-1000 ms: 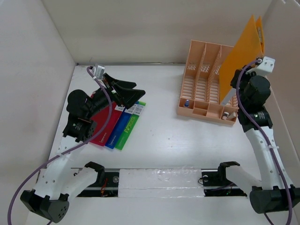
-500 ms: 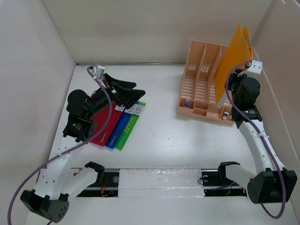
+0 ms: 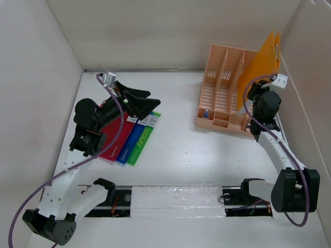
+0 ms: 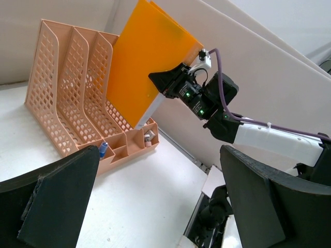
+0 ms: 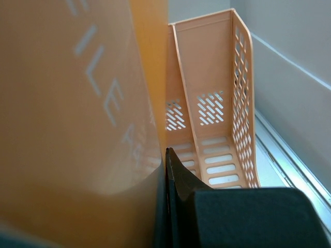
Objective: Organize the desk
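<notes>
The orange folder [image 3: 265,56] is still a little above the bottom of the rack's slots, so the robot's right gripper needs to move down and away from the wall next, to bring it between the rack's dividers.
The desk [image 3: 186,150] is a white tabletop inside white walls. My right gripper [image 3: 252,96] is shut on an orange folder [image 3: 265,56] and holds it upright over the right end of the peach file rack [image 3: 223,88]. In the right wrist view the folder [image 5: 72,113] fills the left side, pinched at my gripper [image 5: 166,155], with the rack's slots [image 5: 217,103] behind. My left gripper [image 3: 148,103] is open and empty above flat red [image 3: 115,137], blue [image 3: 130,140] and green [image 3: 143,138] folders. Its wrist view shows the orange folder [image 4: 150,67] and rack [image 4: 67,88].
The rack's small front compartments hold a blue-capped bottle [image 3: 206,114] and another small item [image 3: 250,126]. The right wall stands close behind the rack and right arm. A black rail with a clear strip [image 3: 176,199] runs along the near edge.
My right arm has moved left and toward the rack, and the orange folder has turned more edge-on over the rack's right end. The left arm has not moved.
</notes>
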{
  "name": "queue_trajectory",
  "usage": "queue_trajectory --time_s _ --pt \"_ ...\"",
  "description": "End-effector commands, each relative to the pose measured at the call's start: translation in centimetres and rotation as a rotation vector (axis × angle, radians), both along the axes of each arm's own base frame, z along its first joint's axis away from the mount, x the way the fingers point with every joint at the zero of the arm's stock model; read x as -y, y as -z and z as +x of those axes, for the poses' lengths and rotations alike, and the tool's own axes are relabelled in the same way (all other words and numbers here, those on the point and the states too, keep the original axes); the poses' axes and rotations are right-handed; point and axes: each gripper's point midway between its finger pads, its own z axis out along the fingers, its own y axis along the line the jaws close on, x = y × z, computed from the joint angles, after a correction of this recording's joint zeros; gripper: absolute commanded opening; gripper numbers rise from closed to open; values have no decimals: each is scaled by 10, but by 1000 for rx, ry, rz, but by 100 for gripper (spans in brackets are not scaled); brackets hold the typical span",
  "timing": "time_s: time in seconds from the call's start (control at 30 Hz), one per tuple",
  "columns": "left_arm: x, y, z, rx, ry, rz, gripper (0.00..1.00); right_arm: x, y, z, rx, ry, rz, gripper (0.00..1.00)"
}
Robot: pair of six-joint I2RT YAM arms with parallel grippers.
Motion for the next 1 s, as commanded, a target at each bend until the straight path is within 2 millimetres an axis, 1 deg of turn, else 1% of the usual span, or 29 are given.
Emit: queue_trajectory --time_s 0.0,0.03,0.13,0.23,0.27,0.37,0.4,0.47,0.5,0.53,0.57,0.63,0.7,0.77,0.8,0.83,0.93,0.97 --pt "-1 -18 -4 65 6 -12 99 4 -48 -2 217 17 12 0" --pt "0 -18 -4 64 7 -12 99 3 -42 0 208 14 12 0" --pt "1 -15 -2 54 13 -8 99 1 -41 4 211 13 2 0" --pt "2 -15 -1 53 13 -8 99 2 -43 6 226 20 -3 0" --pt "2 -14 0 50 16 -6 99 -2 -44 7 234 9 0 0" --pt "2 -12 2 47 11 -5 99 2 -45 9 238 30 -4 0" --pt "3 -11 3 42 10 -3 99 -2 -46 10 240 25 -5 0" --pt "4 -9 5 33 16 2 99 -2 -45 13 233 38 -8 0" --pt "5 -8 5 29 19 3 99 -2 -41 17 222 37 -9 0" --pt "5 -9 5 31 21 2 99 -7 -38 20 212 24 -12 0" --pt "5 -9 5 32 17 2 99 -5 -31 22 188 35 -17 0" --pt "4 -8 5 30 16 2 99 -10 -19 25 155 42 -15 0" --pt "4 -9 5 33 16 2 99 -6 -7 27 121 64 -10 0" --pt "4 -11 2 39 19 -1 99 -13 3 26 90 62 15 0" --pt "3 -13 1 47 17 -2 99 -13 8 25 81 61 24 0" --pt "3 -13 1 49 15 -3 99 -14 17 24 65 59 30 0" --pt "3 -13 0 47 19 -5 99 -10 29 25 40 80 38 0" --pt "3 -13 -1 47 27 -4 99 -10 37 25 14 85 34 0"
